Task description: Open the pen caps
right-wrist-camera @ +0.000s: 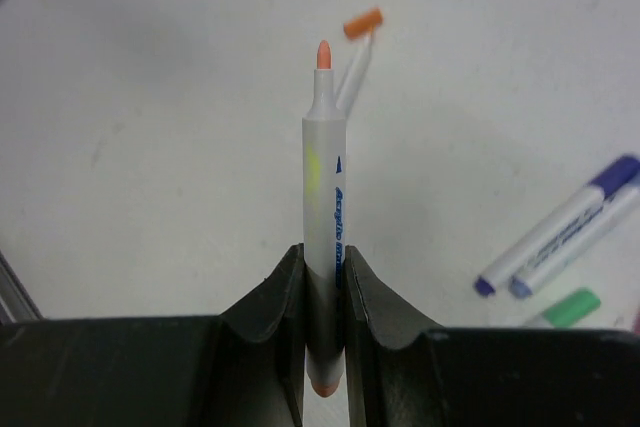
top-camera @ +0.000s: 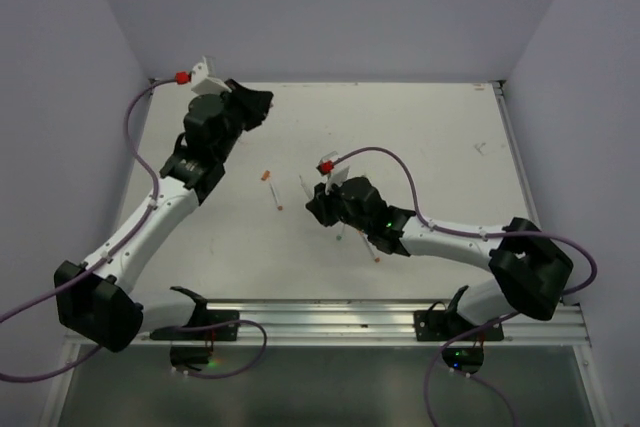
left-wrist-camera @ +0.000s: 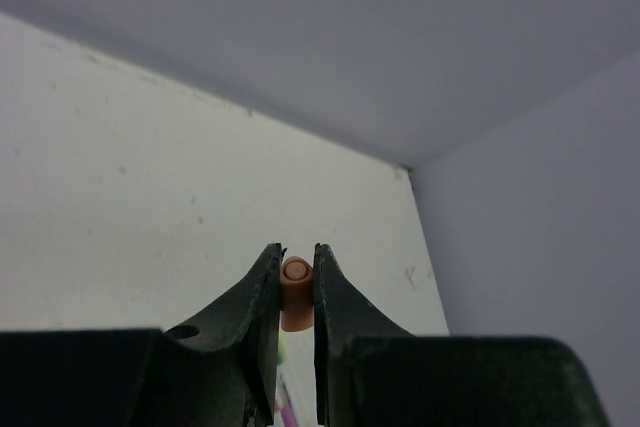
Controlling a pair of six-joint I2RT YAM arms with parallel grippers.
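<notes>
My right gripper goes left in the top view and down next to release the white pen's body (right-wrist-camera: 324, 182), as bare tabletop (right-wrist-camera: 388, 97) beside the uncapped orange pen lies below it.
My left gripper (left-wrist-camera: 297, 257) is shut on a short orange pen cap (left-wrist-camera: 296, 295), which stands upright between the jaws. In the top view this gripper (top-camera: 262, 102) hovers near the table's far left, away from the pens. My right gripper (right-wrist-camera: 323, 252) is shut on a white pen barrel (right-wrist-camera: 324, 182) whose bare orange tip (right-wrist-camera: 323, 54) points away from the camera. In the top view it (top-camera: 314, 209) sits mid-table. Just beyond the held pen, another white pen with an orange cap (right-wrist-camera: 362, 24) lies on the table (top-camera: 270, 190).
Two white pens with purple-blue caps (right-wrist-camera: 565, 232) and a green cap (right-wrist-camera: 571, 306) lie to the right of my right gripper. More pens (top-camera: 372, 250) lie under the right arm. Walls enclose the white table (top-camera: 430, 137) at the back and both sides.
</notes>
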